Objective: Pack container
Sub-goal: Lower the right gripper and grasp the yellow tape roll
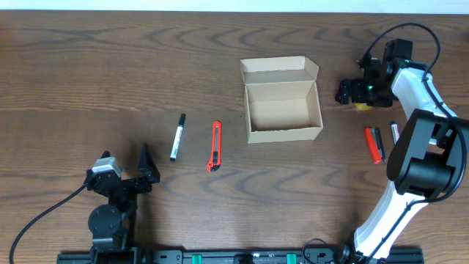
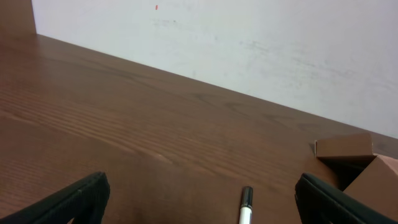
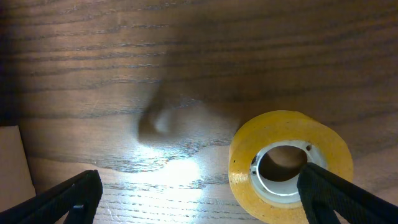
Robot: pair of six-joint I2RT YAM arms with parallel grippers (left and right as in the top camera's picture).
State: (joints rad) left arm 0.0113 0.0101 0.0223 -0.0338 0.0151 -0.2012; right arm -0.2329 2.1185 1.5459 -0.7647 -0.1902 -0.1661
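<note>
One finger of my right gripper is over the yellow tape roll's hole and the other is toward the box, so my right gripper will next go down astride the yellow tape roll's side (image 1: 359,106) (image 3: 244,172).
The container (image 1: 284,133) is an open tan cardboard box at the table's middle, its flap lid (image 1: 278,70) folded back; the inside looks empty. It also shows in the left wrist view (image 2: 348,149) and as a corner in the right wrist view (image 3: 11,163). My right gripper (image 1: 357,92) is open, right of the box, low over a yellow tape roll (image 1: 361,106). In the right wrist view the gripper (image 3: 202,199) has one finger over the hole of the roll (image 3: 283,124). My left gripper (image 1: 143,170) is open and empty at the front left, and in the left wrist view it (image 2: 202,205) points at a black-and-white marker (image 2: 246,208).
The black-and-white marker (image 1: 176,137) and a red utility knife (image 1: 214,145) lie left of the box. A red-and-black stapler (image 1: 374,144) and another marker (image 1: 394,132) lie at the right, just in front of the right gripper. A white wall stands beyond the table.
</note>
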